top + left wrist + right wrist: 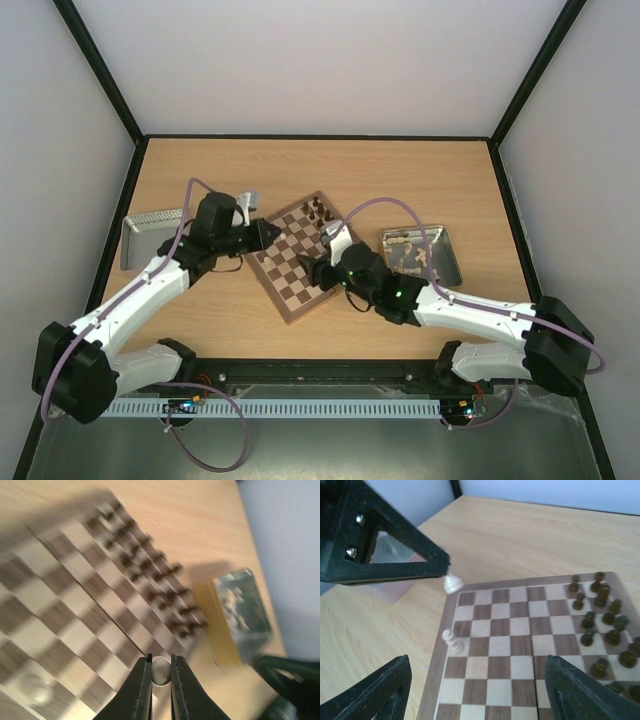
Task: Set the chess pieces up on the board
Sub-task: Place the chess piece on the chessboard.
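The cream piece tips down with my left gripper and lowers onto the light far-edge square beside the dark corner square next, because that light square stands empty.
The board (pixel 290 300) lies at an angle in the middle of the table. Over its left corner my left gripper (pixel 270 232) is shut on a small cream chess piece (pixel 160 670), which also shows held above the board's rim in the right wrist view (pixel 452 584). Another cream piece (pixel 451 642) stands on an edge square of the board (pixel 495 670); it appears blurred in the left wrist view (pixel 32 687). My right gripper (pixel 480 690) hangs open above the board's near half, nothing between its fingers (pixel 375 690).
Dark brown chessmen (pixel 315 212) fill the board's far corner rows (pixel 600 610). A metal tin (pixel 448 262) holding loose pieces sits to the right of the board. An open metal tin (pixel 140 245) stands at the table's left edge.
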### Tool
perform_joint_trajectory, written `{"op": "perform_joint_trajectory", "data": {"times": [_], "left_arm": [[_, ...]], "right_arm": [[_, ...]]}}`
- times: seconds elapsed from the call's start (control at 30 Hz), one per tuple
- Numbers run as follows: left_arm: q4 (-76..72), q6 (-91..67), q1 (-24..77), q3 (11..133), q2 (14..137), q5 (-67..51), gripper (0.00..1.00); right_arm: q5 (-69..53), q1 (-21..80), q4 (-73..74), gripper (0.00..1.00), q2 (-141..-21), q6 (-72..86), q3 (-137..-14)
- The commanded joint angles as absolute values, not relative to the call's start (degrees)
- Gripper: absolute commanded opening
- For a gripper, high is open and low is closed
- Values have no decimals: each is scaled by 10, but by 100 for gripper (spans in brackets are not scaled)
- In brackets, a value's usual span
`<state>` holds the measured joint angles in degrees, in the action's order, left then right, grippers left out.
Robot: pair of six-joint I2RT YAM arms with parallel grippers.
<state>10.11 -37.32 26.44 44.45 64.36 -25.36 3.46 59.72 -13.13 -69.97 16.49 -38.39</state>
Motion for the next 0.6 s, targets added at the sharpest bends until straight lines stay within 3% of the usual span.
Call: {"op": "perform_joint_trajectory", "data": {"times": [0.0,0.27,0.57], "left_arm": [[172,-315,261,507,697,-9,5],[227,-310,262,630,894,172,2],[211,-314,270,634,981,173,2]], "right_arm": [[89,562,-108,72,-662,241,-380],[99,467,-81,71,-684,344,-384],[90,434,-48,71,-725,328,-416]]}}
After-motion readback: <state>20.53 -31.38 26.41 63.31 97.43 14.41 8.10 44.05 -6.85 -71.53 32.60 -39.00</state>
